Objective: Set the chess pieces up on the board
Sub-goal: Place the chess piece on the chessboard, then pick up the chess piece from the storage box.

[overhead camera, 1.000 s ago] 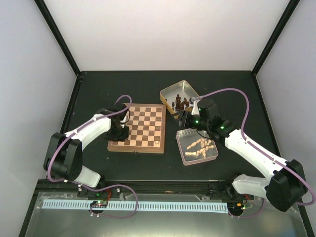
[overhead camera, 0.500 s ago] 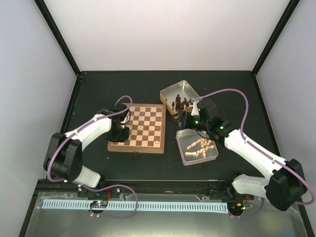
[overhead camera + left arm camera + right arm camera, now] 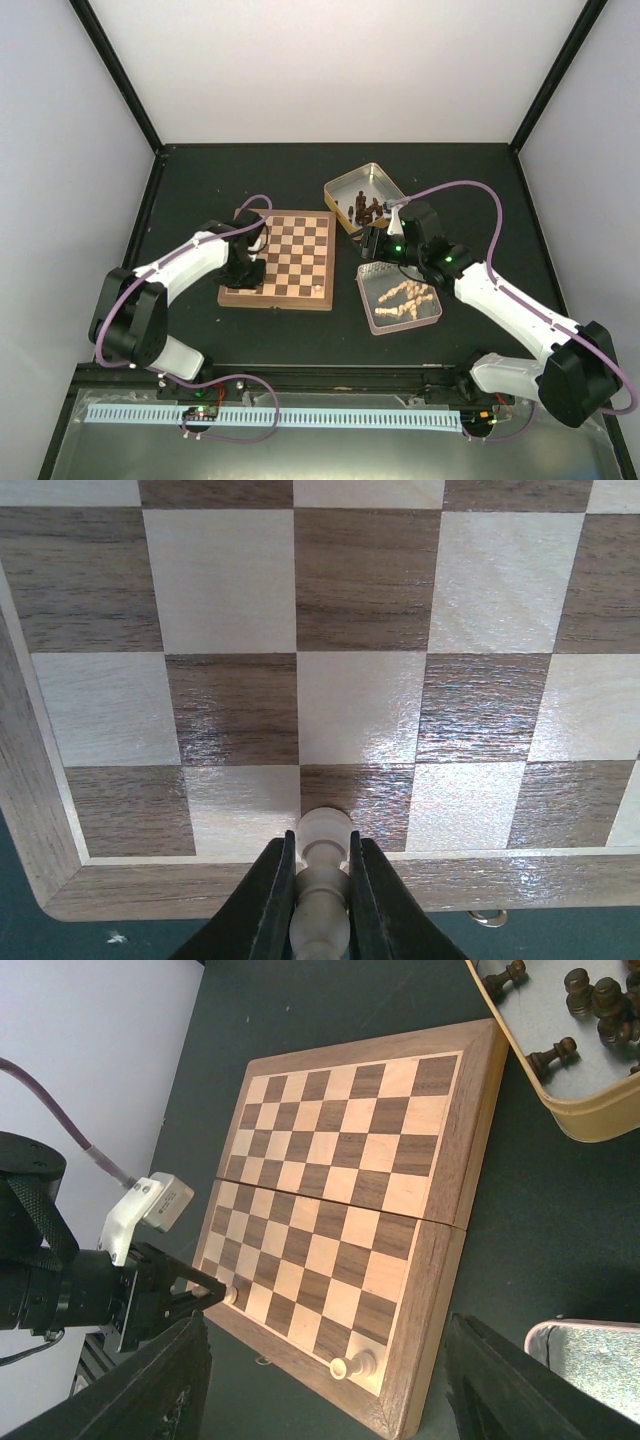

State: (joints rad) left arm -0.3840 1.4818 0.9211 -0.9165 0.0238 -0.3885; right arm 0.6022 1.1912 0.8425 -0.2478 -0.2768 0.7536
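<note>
I need to move my right gripper over the square tin and lower it onto a pale chess piece, because that piece is below the gripper and to its right in the top view.
The board (image 3: 275, 300) lies left of centre, and it also shows in the right wrist view (image 3: 470, 1140). My left gripper (image 3: 247, 270) is shut on a pale chess piece (image 3: 322, 875) and holds it low over the board's (image 3: 370, 590) near-left corner squares. That held piece (image 3: 231, 1296) and the left gripper (image 3: 205, 1293) also show in the right wrist view. One pale piece (image 3: 320, 288) stands on the near-right corner square, seen too in the right wrist view (image 3: 355, 1364). Several more pale pieces (image 3: 402, 295) lie in a tin. My right gripper (image 3: 372, 240) is open and empty, right of the board.
A square tin (image 3: 372, 322) holding the pale pieces sits right of the board. A second tin (image 3: 340, 185) with dark brown pieces (image 3: 368, 210) stands behind it. In the right wrist view that tin (image 3: 580, 1120) is at the top right.
My left gripper has shifted slightly along the board's left side with the pale piece still in it. The right arm has hardly moved.
</note>
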